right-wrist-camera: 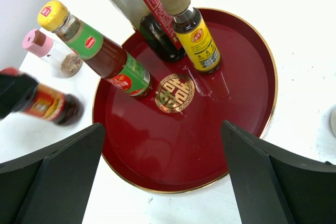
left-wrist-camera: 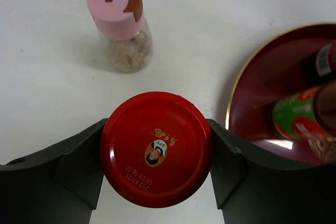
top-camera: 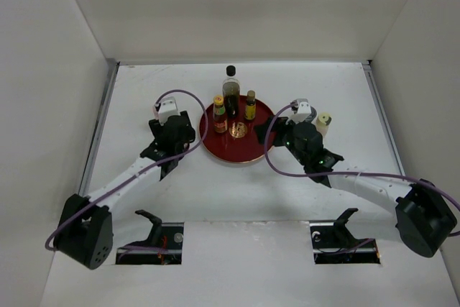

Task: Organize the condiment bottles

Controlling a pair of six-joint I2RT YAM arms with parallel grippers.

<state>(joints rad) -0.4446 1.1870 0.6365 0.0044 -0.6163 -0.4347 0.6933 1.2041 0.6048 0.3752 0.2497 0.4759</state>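
Note:
The tray's gold emblem (top-camera: 238, 129) is bare to my gripper's right in the top view, so my left gripper should move over the tray and release the jar there next.
The round red tray (top-camera: 241, 150) carries the tall black-capped bottle (top-camera: 231, 88), the yellow-capped red sauce bottle (top-camera: 219, 115) and the small amber bottle (top-camera: 250, 106). My left gripper (top-camera: 175, 134) is shut on the red-lidded jar (left-wrist-camera: 156, 148), just left of the tray's rim (left-wrist-camera: 237, 98). The pink shaker (left-wrist-camera: 121, 24) stands on the table beyond it. My right gripper (right-wrist-camera: 163, 171) is open and empty over the tray's near right part (right-wrist-camera: 210, 145). The right wrist view also shows the sauce bottle (right-wrist-camera: 97, 48), the amber bottle (right-wrist-camera: 191, 27) and the blurred jar (right-wrist-camera: 50, 106). The silver shaker (top-camera: 302, 109) and cream-topped shaker (top-camera: 323, 121) stand right of the tray.
White walls close in the table (top-camera: 237, 192) at the back and both sides. The gold emblem (right-wrist-camera: 175, 93) marks the tray's centre. Purple cables loop over both arms. Two dark cut-outs with stands lie at the near edge (top-camera: 154, 239).

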